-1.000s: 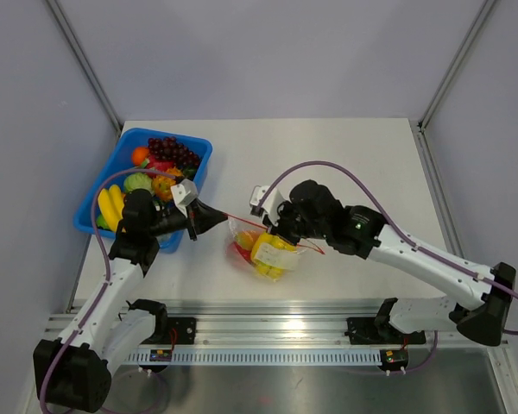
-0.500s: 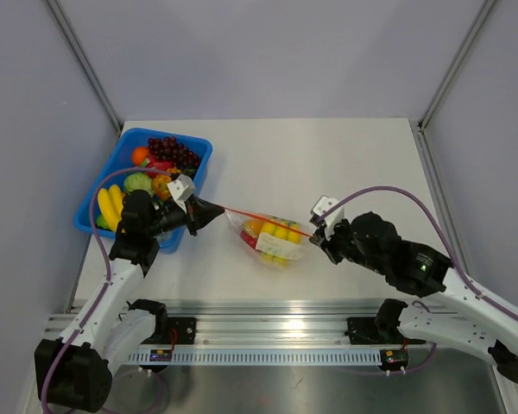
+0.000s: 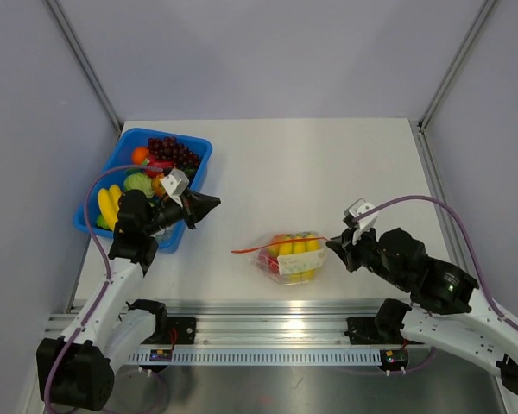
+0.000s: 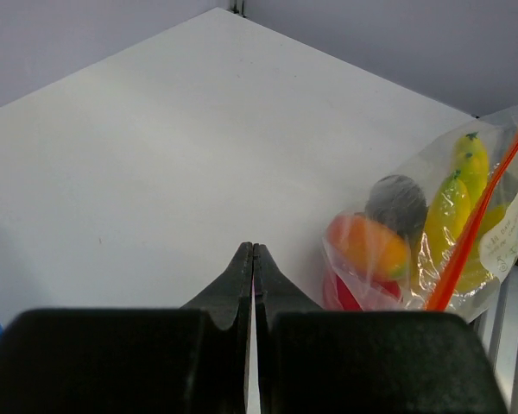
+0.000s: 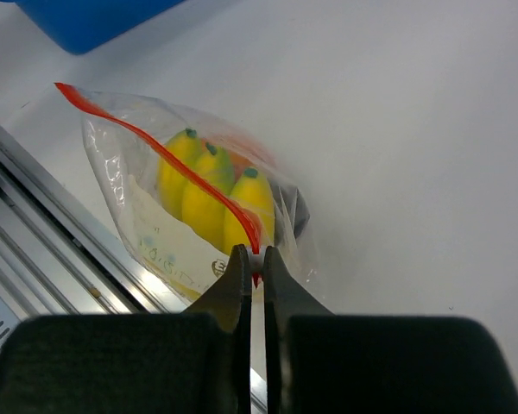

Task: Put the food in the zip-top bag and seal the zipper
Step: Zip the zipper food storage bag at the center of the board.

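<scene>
I need to move the zipper's end outward over the bare far part of the table with my right gripper and let go of it there, because the bag [image 3: 290,259] is close to the bar.
The clear zip-top bag [image 3: 290,259] lies on the table near the front edge, with the food inside: yellow pieces [image 3: 298,246], an orange one [image 4: 367,245] and a red one [image 4: 340,293]. The red-orange zipper [image 3: 268,248] runs across the bag's mouth. My right gripper [image 3: 331,244] is shut on the zipper's right end [image 5: 254,233], with the bag [image 5: 155,233] and yellow food [image 5: 205,197] just beyond its tips [image 5: 252,255]. My left gripper [image 3: 213,203] is shut with nothing in it and hovers left of the bag [image 4: 432,233]. Its tips [image 4: 253,251] are apart from the zipper [image 4: 479,216].
A blue tray [image 3: 115,164] with grapes, bananas and other toy fruit stands at the left, behind my left arm; its corner [image 5: 95,17] shows in the right wrist view. A metal rail [image 3: 276,332] runs along the table's near edge, close to the bag.
My right gripper has slid right along the zipper and pulled the bag right and towards the front edge. My left gripper has let go of the zipper's left end and drawn back.
</scene>
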